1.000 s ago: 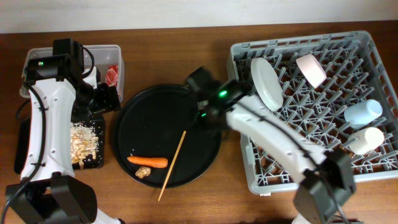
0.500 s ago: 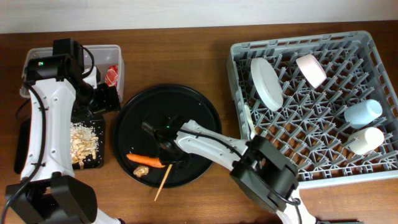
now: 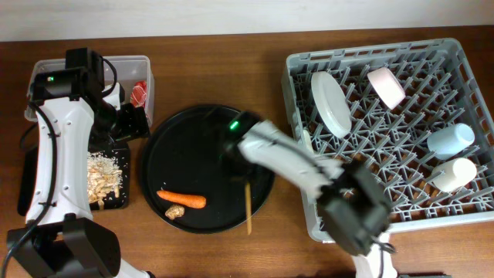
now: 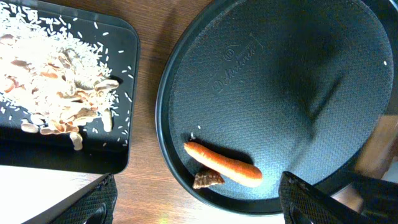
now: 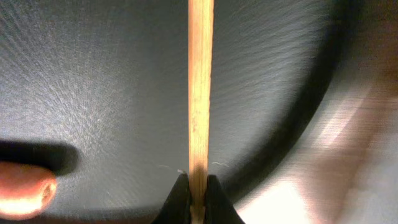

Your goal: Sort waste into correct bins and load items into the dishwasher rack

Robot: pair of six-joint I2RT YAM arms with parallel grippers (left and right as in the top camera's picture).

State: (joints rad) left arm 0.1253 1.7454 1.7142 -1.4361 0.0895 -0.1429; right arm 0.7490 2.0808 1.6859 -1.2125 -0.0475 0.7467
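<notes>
I need to lift my right gripper to clear the rack's side, move it over and release the stick [image 3: 248,208], because the rack's tray-side edge [image 3: 308,143] is to the right of my right gripper in the overhead view.
My right gripper [image 5: 198,182] is shut on a thin wooden stick [image 5: 200,81], low over the round black tray [image 3: 185,147]. In the overhead view the stick [image 3: 248,208] points toward the table's front across the tray's rim, and my right gripper [image 3: 246,182] holds its far end. An orange carrot [image 3: 183,200] and a small brown lump [image 3: 176,212] lie on the tray's front left. My left gripper [image 3: 133,121] hangs open with nothing in it between the clear tub [image 3: 148,68] and the tray. In its wrist view the carrot [image 4: 222,165] lies below it.
The shallow black tray [image 3: 117,202] at the left holds rice bits [image 3: 104,174]. A red-and-white wrapper [image 3: 139,93] lies in the clear tub. The grey rack [image 3: 463,212] at the right holds a plate [image 3: 332,102], a bowl [image 3: 386,86], a blue cup [image 3: 450,140] and a white cup [image 3: 453,174].
My right gripper has shut on the stick and swung it from a slant at the tray's front middle to a straight line near the right rim. The left arm has not moved.
</notes>
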